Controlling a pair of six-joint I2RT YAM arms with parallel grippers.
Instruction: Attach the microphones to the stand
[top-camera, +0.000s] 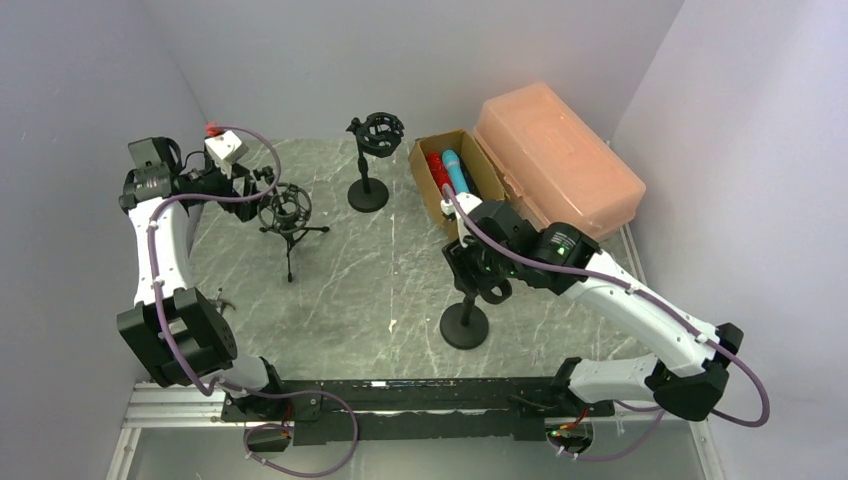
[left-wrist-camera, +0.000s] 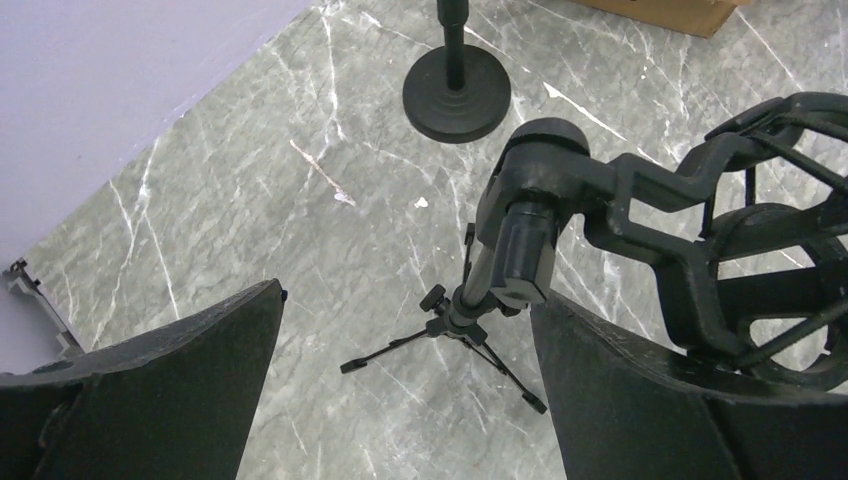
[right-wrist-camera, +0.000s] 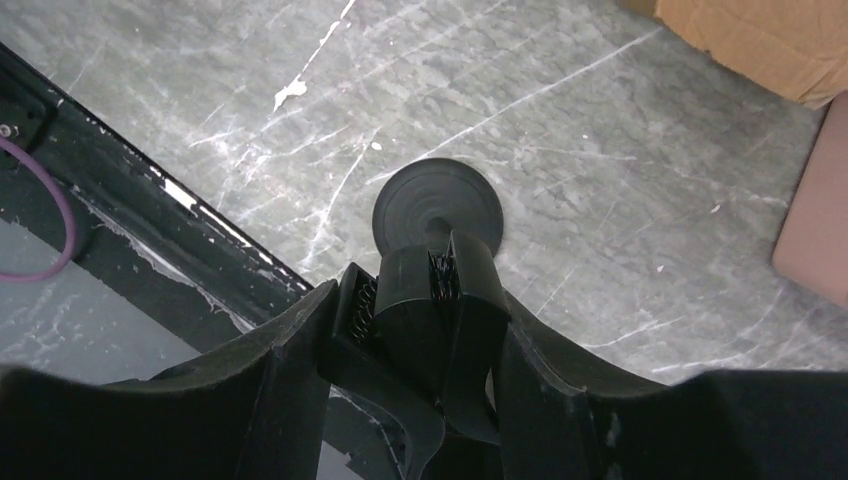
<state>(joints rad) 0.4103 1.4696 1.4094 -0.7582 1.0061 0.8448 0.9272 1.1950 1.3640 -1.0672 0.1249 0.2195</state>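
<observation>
My right gripper should release the round-base stand outward and left in the top view, on the bare tabletop beside the tripod stand, after carrying it there.
A glittery red microphone (top-camera: 435, 165) and a light blue one (top-camera: 457, 172) lie in an open cardboard box (top-camera: 424, 152) at the back right. The other microphones are hidden. My right gripper (top-camera: 478, 278) is shut on the black spring clip (right-wrist-camera: 440, 300) atop the near round-base stand (top-camera: 464, 326); its base also shows in the right wrist view (right-wrist-camera: 437, 205). My left gripper (top-camera: 262, 183) is open and empty beside the shock mount (top-camera: 285, 207) of the tripod stand (left-wrist-camera: 470, 300). In the left wrist view (left-wrist-camera: 405, 300) the mount (left-wrist-camera: 740, 250) sits over the right finger.
A second round-base stand with a shock mount (top-camera: 375, 135) stands at the back centre, and its base shows in the left wrist view (left-wrist-camera: 456, 92). A closed peach plastic case (top-camera: 560, 160) lies to the right of the cardboard box. Walls close in on the left, back and right.
</observation>
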